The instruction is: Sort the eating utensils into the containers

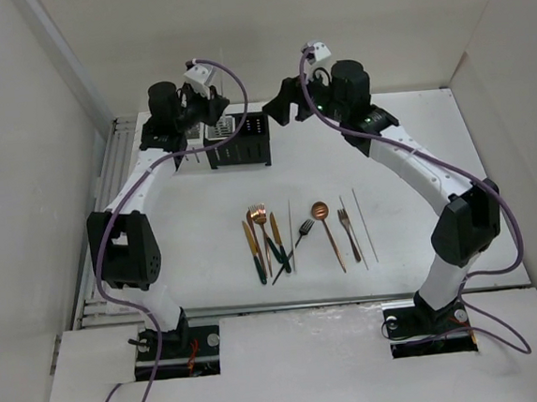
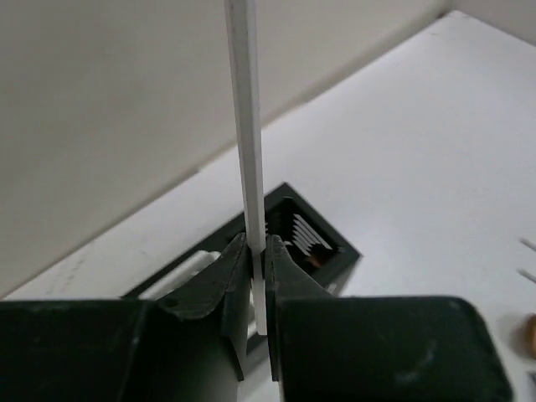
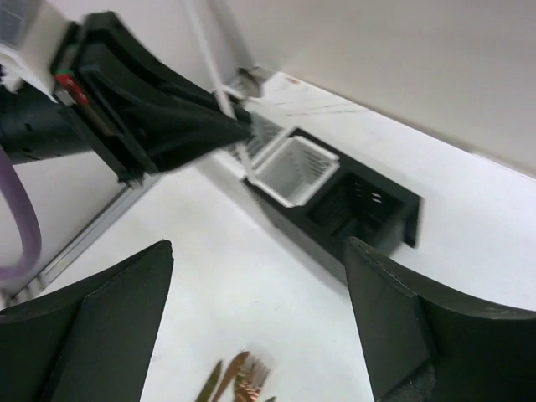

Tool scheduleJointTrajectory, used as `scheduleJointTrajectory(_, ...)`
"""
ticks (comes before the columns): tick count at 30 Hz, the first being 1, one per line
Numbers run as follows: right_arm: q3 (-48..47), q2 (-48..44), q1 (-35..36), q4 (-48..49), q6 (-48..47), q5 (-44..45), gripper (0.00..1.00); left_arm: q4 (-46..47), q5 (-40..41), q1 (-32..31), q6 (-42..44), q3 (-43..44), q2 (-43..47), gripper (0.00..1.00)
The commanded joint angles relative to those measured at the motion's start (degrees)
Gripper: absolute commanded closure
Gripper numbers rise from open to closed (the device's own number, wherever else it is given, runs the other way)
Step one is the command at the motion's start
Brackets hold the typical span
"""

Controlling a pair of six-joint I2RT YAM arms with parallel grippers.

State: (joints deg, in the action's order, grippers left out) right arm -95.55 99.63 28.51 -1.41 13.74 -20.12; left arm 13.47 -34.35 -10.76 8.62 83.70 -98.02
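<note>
I will next move my left gripper to the right in the top view, then down over the black caddy's open end section, because the stick (image 2: pixel 245 151) hangs short of it.
My left gripper (image 2: pixel 258 251) is shut on a thin white stick (image 2: pixel 245 151), which stands upright above the containers (image 2: pixel 316 244). The top view shows this gripper (image 1: pixel 191 121) over the left end of the caddy row (image 1: pixel 245 145). In the right wrist view my right gripper (image 3: pixel 260 244) is open with nothing between its fingers. It hangs over the table near the white caddy (image 3: pixel 293 170) and the black caddy (image 3: pixel 362 207). The other eating utensils (image 1: pixel 299 231) lie in a loose row mid-table: copper forks, a copper spoon (image 1: pixel 320 211), dark knives and a dark fork, and white sticks.
White walls close in the table at the back and on both sides. A metal rail (image 1: pixel 116 177) runs along the left edge. My right gripper (image 1: pixel 276 106) hovers just right of the caddies. The left arm's fingers (image 3: pixel 172 126) show in the right wrist view.
</note>
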Motion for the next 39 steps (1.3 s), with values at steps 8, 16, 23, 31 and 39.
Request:
scheduleJointTrajectory(8, 9.0, -3.8, -8.5, 2.1, -0.3, 0.7, 0.12, 16.1, -1.1, 0.6, -5.6, 10.2, -14.4, 1.0)
scheduleJointTrajectory(16, 14.2, -8.7, -11.6, -16.7, -1.8, 11.7, 0.12, 16.6, -1.6, -1.6, -10.2, 10.3, -18.5, 1.0)
scheduleJointTrajectory(23, 22.9, -14.4, -12.2, -23.6, -2.9, 18.7, 0.14, 18.9, -1.6, -2.7, -10.8, 4.7, -19.7, 1.0)
scheduleJointTrajectory(31, 25.2, -15.5, -12.2, -30.3, -1.8, 24.7, 0.12, 20.8, 0.9, -3.8, -9.6, 1.9, -20.2, 0.72)
scheduleJointTrajectory(39, 29.8, -13.6, -12.2, -36.0, 0.7, 27.2, 0.42, 13.9, 3.7, -3.8, -7.0, 4.4, -18.2, 0.38)
